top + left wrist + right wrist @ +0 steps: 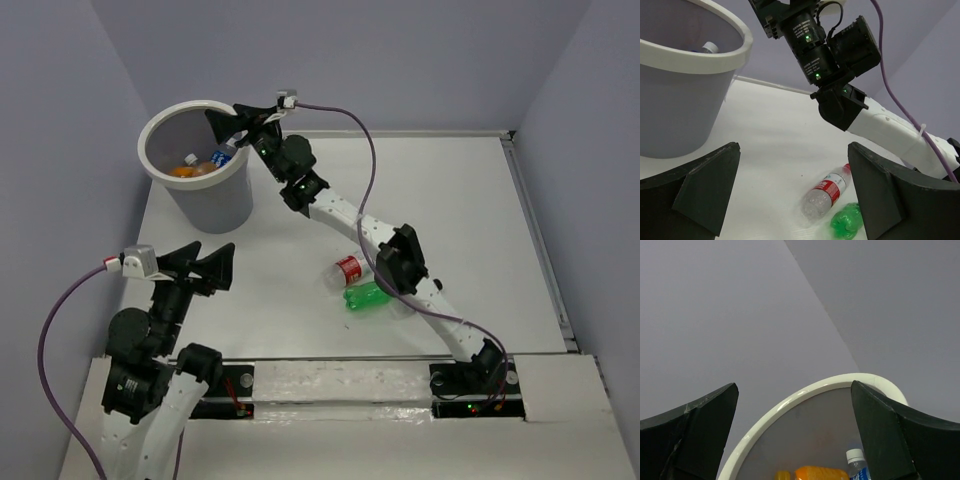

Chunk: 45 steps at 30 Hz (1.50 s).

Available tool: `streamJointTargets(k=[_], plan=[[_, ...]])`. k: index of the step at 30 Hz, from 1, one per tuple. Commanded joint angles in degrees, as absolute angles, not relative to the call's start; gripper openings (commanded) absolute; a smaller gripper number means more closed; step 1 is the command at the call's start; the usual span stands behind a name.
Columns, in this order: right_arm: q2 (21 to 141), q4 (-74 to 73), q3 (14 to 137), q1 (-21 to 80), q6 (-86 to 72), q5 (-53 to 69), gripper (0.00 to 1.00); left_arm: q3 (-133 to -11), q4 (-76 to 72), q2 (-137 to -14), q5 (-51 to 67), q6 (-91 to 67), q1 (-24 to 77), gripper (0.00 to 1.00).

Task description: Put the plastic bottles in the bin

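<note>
Next, my left gripper will swing across and down to the clear bottle outside the bin [160, 130], onto its capped half [365, 261], as it lies below and right in the top view.
The bin [160, 130] stands at the table's back left; inside it lie orange bottles [187, 170] and a clear blue-labelled bottle [222, 156]. My right gripper [238, 119] is open and empty above the bin's right rim. Its wrist view shows the bin rim [790, 402], an orange bottle [820, 473] and a blue-labelled bottle [857, 465] below. A clear bottle with red label [346, 271] and a green bottle [368, 296] lie on the table beside the right arm. My left gripper [208, 264] is open and empty at front left, facing both bottles [826, 192] [846, 222].
The right arm [390, 255] stretches diagonally across the table, its elbow right over the two loose bottles. Its wrist joints [825, 55] fill the top of the left wrist view. A purple cable [365, 150] arcs above the table. Grey walls enclose the table.
</note>
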<state>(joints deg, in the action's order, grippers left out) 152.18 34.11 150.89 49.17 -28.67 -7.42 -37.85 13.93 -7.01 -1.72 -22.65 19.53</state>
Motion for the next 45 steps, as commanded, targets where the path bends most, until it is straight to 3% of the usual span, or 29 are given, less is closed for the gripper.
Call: streamJointTargets(k=[1, 6, 10, 13, 20, 28, 33, 45], plan=[[142.9, 34.5, 150.3, 49.0, -25.2, -1.5, 1.00, -38.8, 10.6, -9.1, -0.4, -23.2, 19.8, 0.99], [129.7, 30.9, 138.7, 47.8, -22.1, 3.3, 1.00, -38.1, 6.5, -15.8, 4.6, -23.0, 19.8, 0.99], [110.9, 28.0, 109.8, 47.3, -18.3, -2.5, 1.00, -36.5, 0.5, -26.5, 13.2, -24.7, 20.0, 0.99], [95.5, 22.3, 95.5, 46.2, -13.9, -11.0, 1.00, -35.3, -5.3, -31.9, 14.7, -27.2, 22.6, 0.98], [65.3, 7.5, 63.1, 39.2, -20.0, -22.1, 1.00, -44.0, -9.7, -55.3, -9.3, -22.2, 46.6, 0.99], [41.9, -6.1, 46.4, 39.2, -21.4, -29.1, 0.96, -60.9, -8.8, -86.1, -3.7, -6.0, 52.0, 0.99], [32.2, -8.7, 42.2, 39.2, -22.4, -30.7, 0.95, -70.6, -4.7, -95.7, 2.5, 3.6, 52.2, 0.99], [30.5, -9.8, 39.7, 39.2, -25.4, -27.8, 0.94, -81.2, 4.7, -111.1, 8.2, 10.0, 52.3, 0.99]])
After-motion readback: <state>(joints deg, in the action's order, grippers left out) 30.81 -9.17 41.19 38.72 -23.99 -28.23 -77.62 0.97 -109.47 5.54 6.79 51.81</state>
